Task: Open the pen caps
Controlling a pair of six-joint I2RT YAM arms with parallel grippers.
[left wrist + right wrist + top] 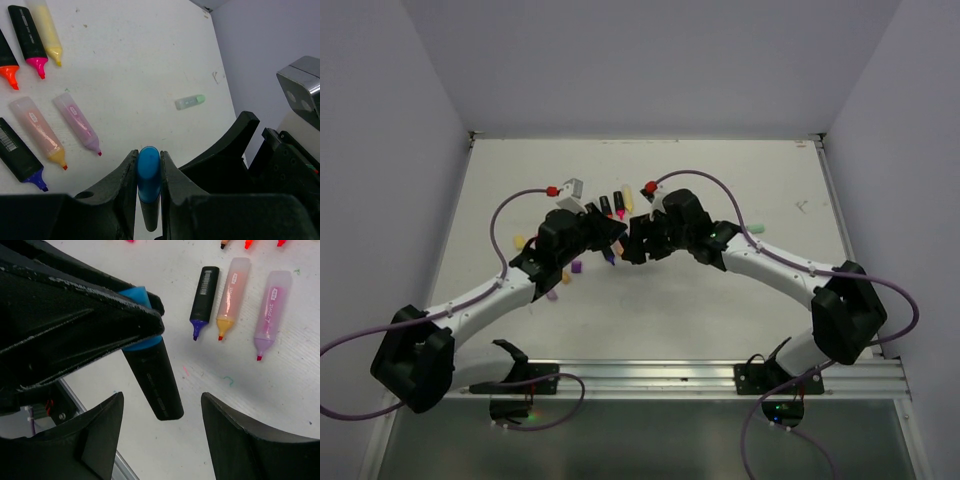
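My left gripper should next pull the blue cap off the black marker, then lower the cap and release it back beside the light purple cap [551, 295], which is below it, to its left in the top view.
My left gripper [149, 159] is shut on a blue pen cap [148, 172], which sits on a black highlighter body [156, 376]. That body sticks out toward my right gripper [161, 401]. The right one is open, a finger on either side of the body's free end without touching it. From above, the two grippers [610, 240] [640, 246] meet nose to nose over the table's middle. Loose pen caps lie by the left arm: yellow [519, 241], purple [577, 267] and orange [566, 277].
Several uncapped highlighters lie in two rows on the white table [150, 60]: orange-tipped [7, 60], pink-tipped [30, 40], yellow [47, 30], peach [40, 132], pale purple [77, 122] and black with a purple tip [22, 160]. A small pale green piece [190, 102] lies apart to the right.
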